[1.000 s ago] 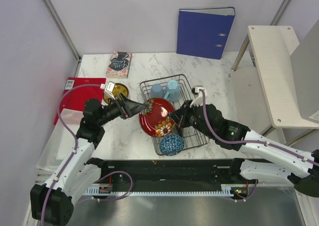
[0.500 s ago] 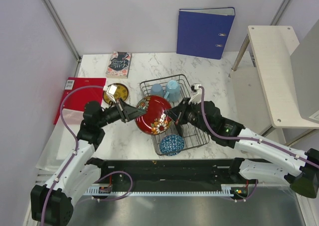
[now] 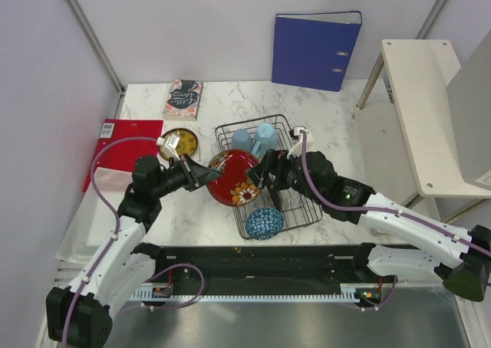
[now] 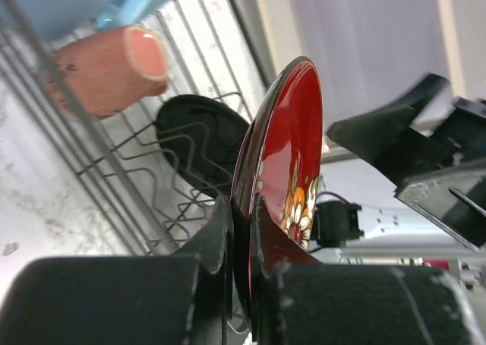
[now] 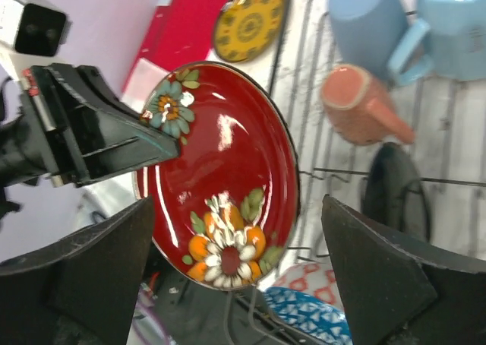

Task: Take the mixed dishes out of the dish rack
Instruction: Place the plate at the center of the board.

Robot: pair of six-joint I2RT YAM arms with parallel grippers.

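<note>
My left gripper takes the red plate (image 3: 236, 179) up and to the left in the top view next and releases it onto the yellow plate (image 3: 179, 142), since it's outside the rack.
A red flowered plate (image 3: 236, 179) stands on edge over the left side of the dish rack (image 3: 301, 204). My left gripper (image 3: 209, 173) is shut on its left rim, and the left wrist view shows the rim pinched between the fingers (image 4: 216, 231). My right gripper (image 3: 265, 177) is open just right of the plate, its jaws wide on either side of it (image 5: 228, 178) without touching. In the rack are two blue mugs (image 3: 242, 139), a salmon cup (image 5: 357, 106), a black dish (image 4: 201, 140) and a blue net-patterned bowl (image 3: 265, 221). A yellow plate (image 3: 179, 142) lies on the table left of the rack.
A blue binder (image 3: 314, 49) stands against the back wall. A book (image 3: 182, 99) lies at the back left and a red folder (image 3: 123, 149) at the left edge. A white side table (image 3: 430, 110) stands to the right.
My left gripper has closed on the red plate's rim. My right gripper has opened and let go of the plate. The plate has shifted slightly up and left.
</note>
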